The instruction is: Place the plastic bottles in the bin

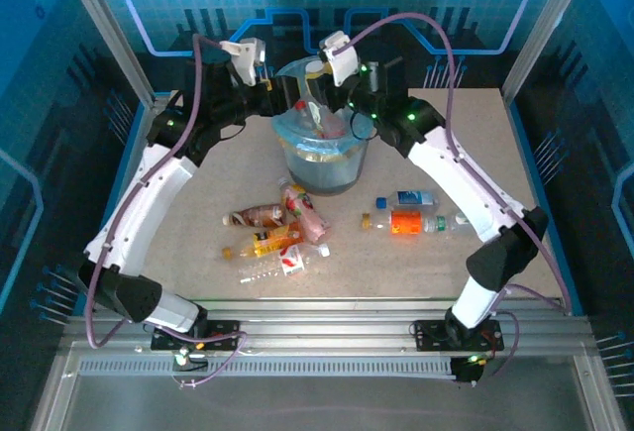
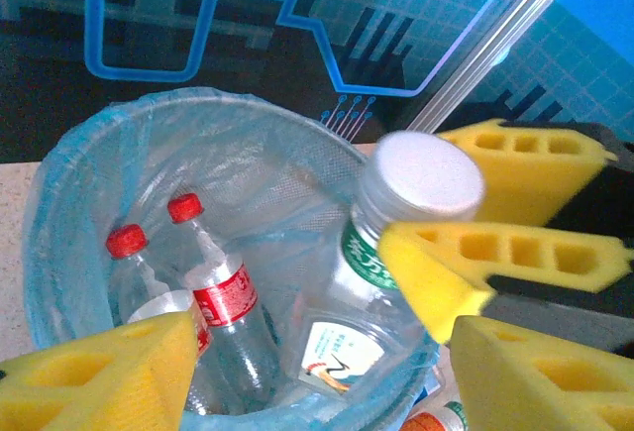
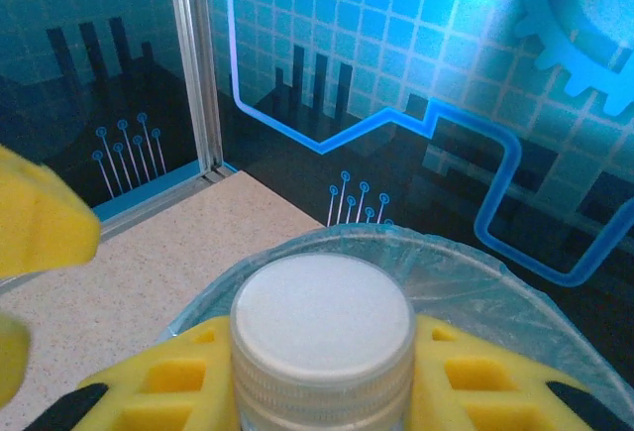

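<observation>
The bottle's body is already inside the bin. My right gripper should lower and tip down toward the bin's opening (image 1: 319,120) (image 3: 471,297) below it and let go of the bottle's neck.
The bin (image 1: 322,154), pale blue with a clear bag, stands at the table's middle back. My right gripper (image 1: 324,72) hangs over its rim, shut on the neck of a clear white-capped bottle (image 3: 322,322) that stands upright with its body inside the bin (image 2: 198,104). In the right wrist view its yellow fingers (image 3: 158,391) hug the neck just under the cap. My left gripper (image 2: 322,357) hovers open above the bin's left side, nothing between its fingers. Two red-capped bottles (image 2: 223,302) lie inside. Several bottles (image 1: 272,238) lie on the table in front.
Left of centre, the loose bottles form a cluster with red, orange and pink labels. An orange-labelled bottle (image 1: 411,223) and a blue-labelled one (image 1: 408,198) lie to the right. Metal frame posts (image 3: 193,64) and blue panels close the back.
</observation>
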